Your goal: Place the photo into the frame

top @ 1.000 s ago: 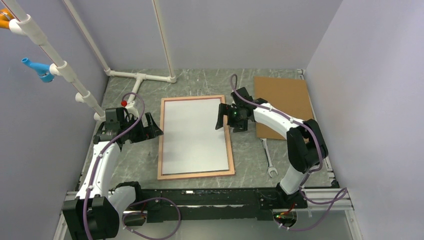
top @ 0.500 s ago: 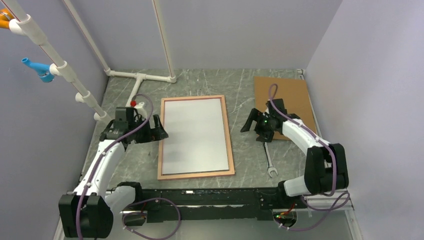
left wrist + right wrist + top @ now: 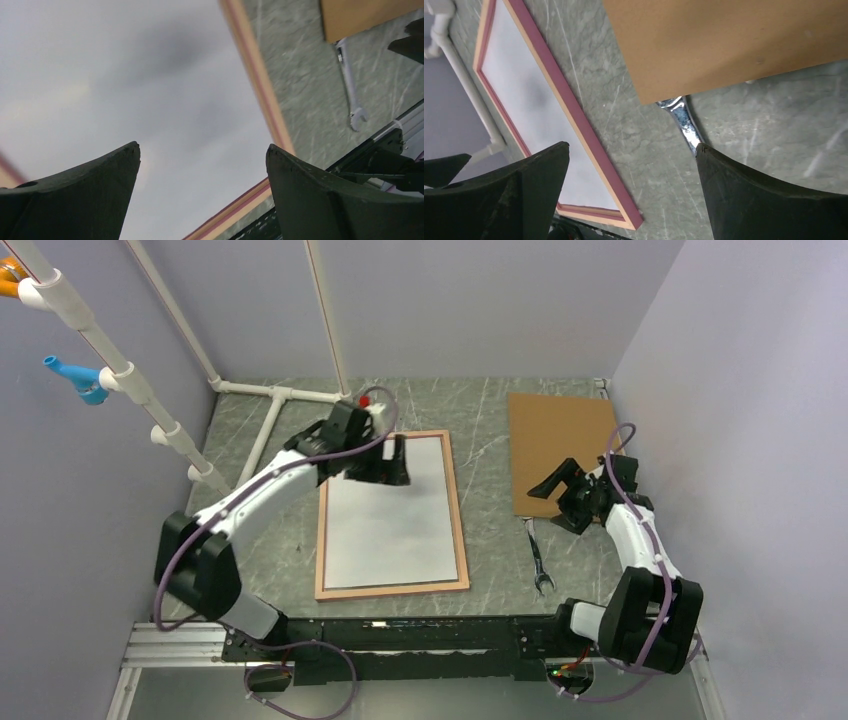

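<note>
I will next bring my left gripper down past the frame onto the brown board's frame-side edge (image 3: 515,497) (image 3: 325,31), as it is below and to the gripper's right in the top view.
The frame (image 3: 460,530), thin with pinkish light-wood edges, lies flat in the middle of the table. Inside its edges lies the photo (image 3: 390,535), plain white side up. My left gripper (image 3: 392,468) hovers open above the upper part of the white sheet; in the left wrist view nothing is between its fingertips (image 3: 201,146), with the photo (image 3: 125,80) and the frame edge (image 3: 260,85) below. My right gripper (image 3: 552,498) stands open and empty over the table near the brown board's near-left corner, apart from the frame (image 3: 574,115).
A brown backing board (image 3: 560,440) lies at the back right. A metal wrench (image 3: 538,558) lies between the frame and the right arm, its end under the board's edge (image 3: 684,122). White pipes (image 3: 270,400) run along the back left. A metal rail (image 3: 400,635) borders the near edge.
The left arm swung from the table left of the frame to above the frame's upper part. The right arm drew back from the frame's right edge towards the board. Both grippers stayed open.
</note>
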### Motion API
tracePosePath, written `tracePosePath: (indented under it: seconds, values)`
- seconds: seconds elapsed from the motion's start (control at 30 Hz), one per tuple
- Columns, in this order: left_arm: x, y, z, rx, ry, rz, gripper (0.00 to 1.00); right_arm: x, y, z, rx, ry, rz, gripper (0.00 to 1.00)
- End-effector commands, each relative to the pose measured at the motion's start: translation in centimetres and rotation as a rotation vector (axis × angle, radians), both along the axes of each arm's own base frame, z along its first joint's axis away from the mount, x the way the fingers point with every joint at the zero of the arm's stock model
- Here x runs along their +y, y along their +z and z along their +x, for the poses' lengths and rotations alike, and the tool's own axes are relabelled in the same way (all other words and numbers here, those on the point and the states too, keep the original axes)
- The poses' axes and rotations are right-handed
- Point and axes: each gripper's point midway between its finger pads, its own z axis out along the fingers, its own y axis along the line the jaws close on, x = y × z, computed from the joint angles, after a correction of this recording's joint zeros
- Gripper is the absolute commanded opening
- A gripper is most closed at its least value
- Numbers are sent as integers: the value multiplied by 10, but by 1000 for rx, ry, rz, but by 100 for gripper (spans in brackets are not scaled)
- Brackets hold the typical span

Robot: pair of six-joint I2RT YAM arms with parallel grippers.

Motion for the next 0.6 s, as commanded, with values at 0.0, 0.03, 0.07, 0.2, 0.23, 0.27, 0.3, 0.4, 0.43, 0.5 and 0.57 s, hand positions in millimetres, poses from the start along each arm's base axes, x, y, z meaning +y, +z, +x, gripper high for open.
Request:
tracePosePath:
  seconds: [0.0,0.03,0.07,0.2,0.23,0.27,0.3,0.4,0.43,0.5,0.57]
  values:
    - [-65,22,21,-54,-79,-54,100,-14,6,-7,-32,-11,9,99]
    - [-79,22,22,-45,-104,-72,99,-17,5,-8,-29,-21,11,99]
    - [-93,22,24,-35,-125,-94,99,-21,5,-9,-30,-31,11,99]
    - [-144,23,31,-10,-182,-209,98,-31,5,-10,-31,-57,19,99]
    - [-155,22,34,0,-188,-241,98,-32,6,-11,-32,-60,17,99]
    - [-165,19,34,25,-197,-281,98,-34,6,-11,-33,-66,17,99]
    - [-175,18,36,46,-203,-323,98,-34,7,-11,-35,-70,17,99]
    - [-202,12,41,112,-208,-442,96,-36,9,-12,-45,-78,13,99]
    - [-210,10,43,131,-208,-473,96,-37,10,-12,-47,-78,11,99]
    - [-224,3,45,182,-208,-527,95,-37,11,-14,-48,-80,6,99]
    - [-238,-7,46,227,-215,-570,94,-36,11,-15,-48,-79,4,99]
